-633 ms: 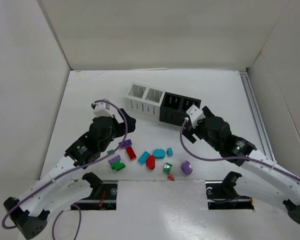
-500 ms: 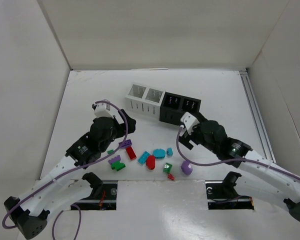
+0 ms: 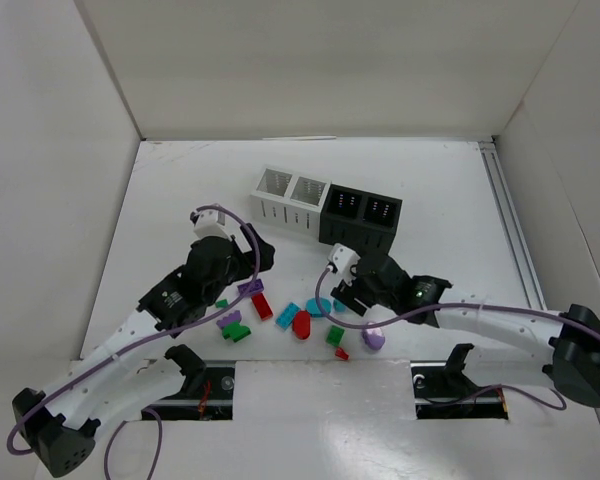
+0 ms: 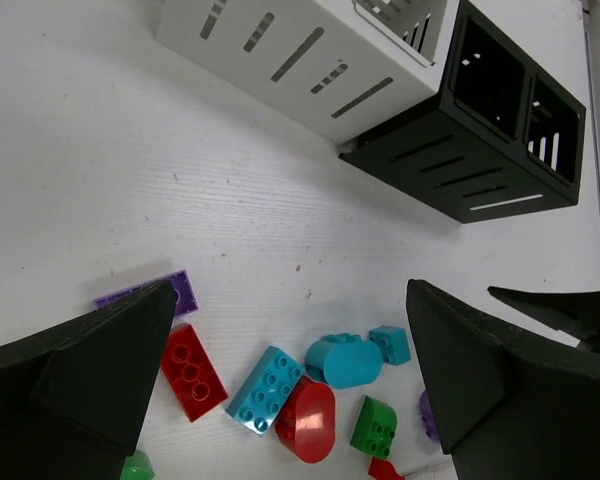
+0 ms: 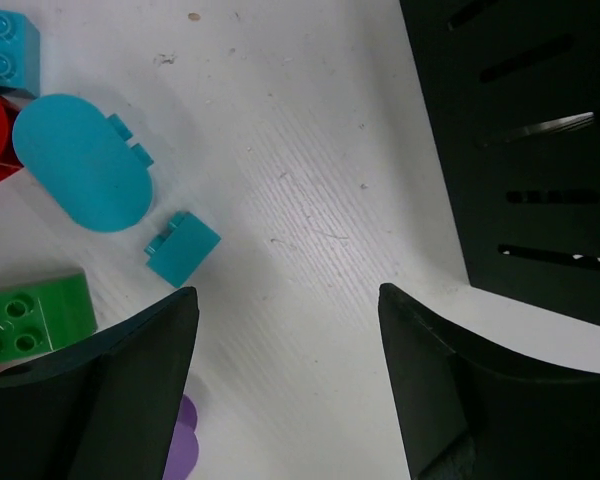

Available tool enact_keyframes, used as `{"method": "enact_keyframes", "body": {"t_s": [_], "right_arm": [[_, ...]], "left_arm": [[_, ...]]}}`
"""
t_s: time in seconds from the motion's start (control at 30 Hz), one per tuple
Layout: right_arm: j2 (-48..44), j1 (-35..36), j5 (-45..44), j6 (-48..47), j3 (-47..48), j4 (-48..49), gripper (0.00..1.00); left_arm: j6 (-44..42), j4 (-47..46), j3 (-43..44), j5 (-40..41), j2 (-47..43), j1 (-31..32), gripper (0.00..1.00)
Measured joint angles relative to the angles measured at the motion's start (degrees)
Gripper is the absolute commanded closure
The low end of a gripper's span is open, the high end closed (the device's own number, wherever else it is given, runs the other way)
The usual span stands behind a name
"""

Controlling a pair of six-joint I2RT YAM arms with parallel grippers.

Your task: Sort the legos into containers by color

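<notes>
My right gripper moves down and to the left in the wrist view onto the small teal cube (image 3: 339, 305) (image 5: 182, 246) next, since it lies below the gripper's fingers on that side.
The legos lie in a loose pile near the front of the table: purple plate (image 3: 250, 288), red brick (image 3: 262, 306), teal brick (image 3: 287, 315), red oval (image 3: 301, 324), teal oval (image 3: 318, 306), green piece (image 3: 335, 336), purple oval (image 3: 373, 340). The containers stand behind them, white pair (image 3: 290, 200) and black pair (image 3: 360, 215). My left gripper (image 4: 290, 290) is open above the pile's left side, over the red brick (image 4: 193, 372) and teal brick (image 4: 266, 390). My right gripper (image 5: 286, 291) is open and empty over bare table, just right of a small teal cube (image 5: 182, 246) and the teal oval (image 5: 80, 163).
A purple and green stack (image 3: 232, 327) and a small green bit (image 3: 221, 303) lie left of the pile, and a small red bit (image 3: 342, 353) sits at its front. White walls enclose the table on three sides. The black container's wall (image 5: 520, 150) stands close on my right gripper's right.
My right arm has swung left and toward the front, from beside the black containers to the pile's right side. The left arm has barely shifted.
</notes>
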State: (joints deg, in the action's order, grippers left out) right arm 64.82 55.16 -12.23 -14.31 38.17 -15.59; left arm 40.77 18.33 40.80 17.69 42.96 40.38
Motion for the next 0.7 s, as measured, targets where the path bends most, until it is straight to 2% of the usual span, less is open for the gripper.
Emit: {"method": "enact_keyframes", "body": {"t_s": [0.07,0.33,0.53,0.7], "right_arm": [[1.3,0.0,0.0,1.3,-0.2,1.3,0.23],[5.7,0.2,1.7,3.7,-0.5,3.3,0.07],[7.1,0.8,4.0,3.6,-0.7,4.0,0.07],[12.8,0.8,5.6,3.6,-0.7,5.1,0.12]], "left_arm": [[0.3,0.0,-0.4,-0.6,0.0,0.0,0.00],[0.7,0.2,-1.1,-2.2,0.1,0.0,0.00],[0.7,0.0,-2.1,-2.7,0.1,0.0,0.00],[0.7,-0.1,-2.2,-2.8,0.1,0.0,0.00]]}}
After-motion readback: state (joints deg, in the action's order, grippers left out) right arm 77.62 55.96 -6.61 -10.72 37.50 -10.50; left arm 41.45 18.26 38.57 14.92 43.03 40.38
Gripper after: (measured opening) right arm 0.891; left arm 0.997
